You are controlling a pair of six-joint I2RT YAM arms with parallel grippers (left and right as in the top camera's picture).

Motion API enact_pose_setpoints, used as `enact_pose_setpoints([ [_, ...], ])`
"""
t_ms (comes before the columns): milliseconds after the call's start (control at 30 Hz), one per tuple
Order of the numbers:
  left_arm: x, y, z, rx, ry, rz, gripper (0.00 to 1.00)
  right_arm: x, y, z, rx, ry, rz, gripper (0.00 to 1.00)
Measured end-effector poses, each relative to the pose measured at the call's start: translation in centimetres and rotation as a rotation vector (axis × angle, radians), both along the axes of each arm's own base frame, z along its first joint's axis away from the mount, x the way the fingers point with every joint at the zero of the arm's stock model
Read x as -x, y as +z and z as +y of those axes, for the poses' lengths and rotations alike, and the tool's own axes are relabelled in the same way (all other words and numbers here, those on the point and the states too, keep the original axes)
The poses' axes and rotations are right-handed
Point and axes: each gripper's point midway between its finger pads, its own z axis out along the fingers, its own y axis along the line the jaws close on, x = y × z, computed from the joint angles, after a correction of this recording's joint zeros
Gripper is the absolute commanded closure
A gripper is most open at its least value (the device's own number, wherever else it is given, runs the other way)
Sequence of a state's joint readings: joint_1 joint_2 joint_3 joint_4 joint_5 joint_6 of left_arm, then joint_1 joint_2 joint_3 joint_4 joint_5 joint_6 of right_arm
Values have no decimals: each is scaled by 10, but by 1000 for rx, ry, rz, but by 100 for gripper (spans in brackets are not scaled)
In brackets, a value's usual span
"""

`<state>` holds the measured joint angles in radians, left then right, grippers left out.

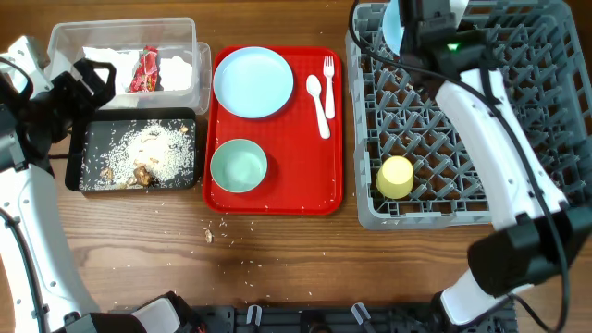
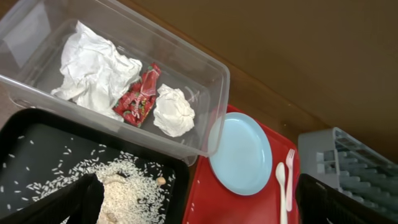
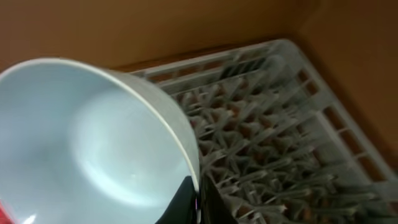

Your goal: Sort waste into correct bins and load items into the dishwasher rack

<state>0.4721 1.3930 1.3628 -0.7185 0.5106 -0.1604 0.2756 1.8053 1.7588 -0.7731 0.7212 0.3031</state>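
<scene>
The right gripper shifts left in the overhead view next, lowers the bowl and releases the bowl's rim, as empty rack wires by the red tray lie below.
My right gripper [image 1: 418, 26] is shut on the rim of the light blue bowl [image 1: 394, 28], holding it tilted over the far left corner of the grey dishwasher rack [image 1: 518, 111]. In the right wrist view the bowl [image 3: 93, 137] fills the left and the fingers [image 3: 198, 200] pinch its rim above the rack [image 3: 280, 137]. A yellow cup [image 1: 396, 177] lies in the rack. My left gripper [image 1: 91, 81] is open and empty over the clear tub [image 1: 65, 42] and black tray [image 1: 92, 139]. The tub holds white napkins [image 2: 93, 65] and a red wrapper [image 2: 138, 96]. Rice [image 1: 153, 148] lies in the black tray.
A flat red tray [image 1: 277, 199] holds a light blue plate [image 1: 252, 82], a pale green bowl [image 1: 239, 166], a white spoon [image 1: 316, 102] and a fork [image 1: 328, 83]. Loose rice and scraps [image 1: 222, 231] lie on the wooden table in front of the tray.
</scene>
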Motion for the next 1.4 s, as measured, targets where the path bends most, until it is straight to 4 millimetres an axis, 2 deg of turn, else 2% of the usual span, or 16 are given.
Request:
enact_pose_setpoints([
  [100, 1, 1, -5, 24, -20, -4, 0, -34, -4, -9, 193, -23, -38, 96],
  [233, 1, 1, -7, 32, -28, -5, 0, -70, -35, -2, 419, 55, 49, 96],
  [300, 1, 1, -7, 31, -28, -6, 0, -77, -50, 3, 496, 106, 120, 96],
  [533, 1, 1, -7, 31, -28, -6, 0, -80, -78, 15, 590, 191, 235, 96],
  [700, 1, 1, -7, 31, -28, -6, 0, -77, -82, 35, 614, 237, 256, 96],
  [733, 1, 1, -7, 31, -28, -6, 0, -75, -84, 34, 619, 237, 268, 89],
  [767, 1, 1, -7, 31, -28, -6, 0, -74, -84, 34, 622, 236, 274, 77],
  [867, 1, 1, -7, 32, -28, -5, 0, -65, -94, 43, 646, 278, 343, 63],
  [900, 1, 1, -7, 31, -28, -6, 0, -62, -95, 57, 657, 307, 344, 56],
  [967, 1, 1, -7, 31, -28, -6, 0, -56, -95, 91, 670, 365, 325, 51],
  [1067, 1, 1, -7, 31, -28, -6, 0, -45, -95, 131, 686, 436, 301, 36],
  [1100, 1, 1, -7, 31, -28, -6, 0, -43, -95, 139, 688, 450, 295, 35],
  [1200, 1, 1, -7, 31, -28, -6, 0, -36, -97, 142, 636, 443, 290, 35],
  [1267, 1, 1, -7, 32, -28, -5, 0, -18, -102, 157, 488, 530, 316, 28],
  [1333, 1, 1, -7, 32, -29, -6, 0, 21, -113, 202, 133, 719, 372, 28],
  [1400, 1, 1, -7, 32, -28, -6, 0, 57, -124, 259, -235, 888, 434, 30],
])
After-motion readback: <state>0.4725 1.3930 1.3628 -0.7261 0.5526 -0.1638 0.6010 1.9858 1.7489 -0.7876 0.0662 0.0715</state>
